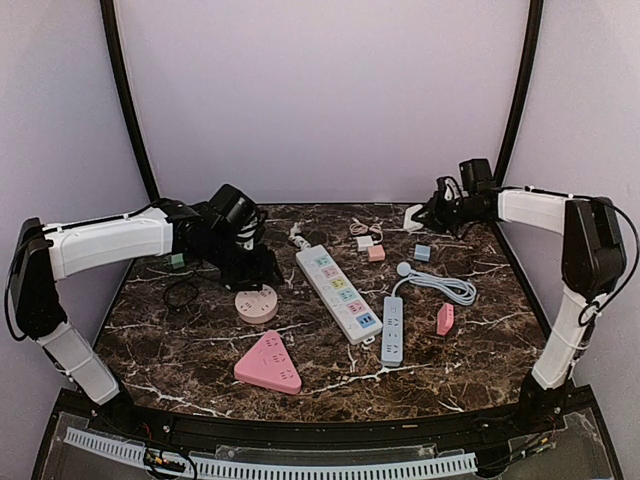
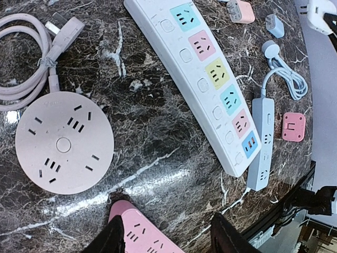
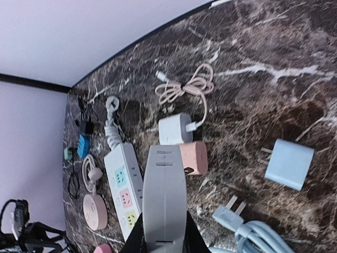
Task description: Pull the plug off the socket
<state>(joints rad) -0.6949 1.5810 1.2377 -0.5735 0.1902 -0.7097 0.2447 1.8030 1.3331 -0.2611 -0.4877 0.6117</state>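
The tabletop beside the pale blue adapter [image 3: 288,163] is empty, so the robot's right gripper will next come down toward the right in the top view and release the white plug there.
My right gripper [image 3: 164,241] is shut on a white socket block [image 3: 165,197] and holds it in the air at the back right of the table [image 1: 413,216]. The block's visible face shows slots with no plug in them. Below it a white charger plug [image 3: 175,129] with a coiled pink cable lies against a pink cube socket [image 3: 195,157]; I cannot tell whether they are joined. A pale blue plug adapter [image 3: 288,163] lies loose with its prongs showing. My left gripper [image 2: 168,240] hangs open above the tabletop, between a round pink socket [image 2: 63,142] and a pink triangular socket [image 2: 139,234].
A long white power strip [image 1: 338,292] with coloured outlets lies diagonally mid-table. A pale blue strip [image 1: 392,329] with its coiled cord and a small pink adapter [image 1: 445,319] lie to its right. Small blue, green and black adapters [image 3: 80,145] sit at the far left.
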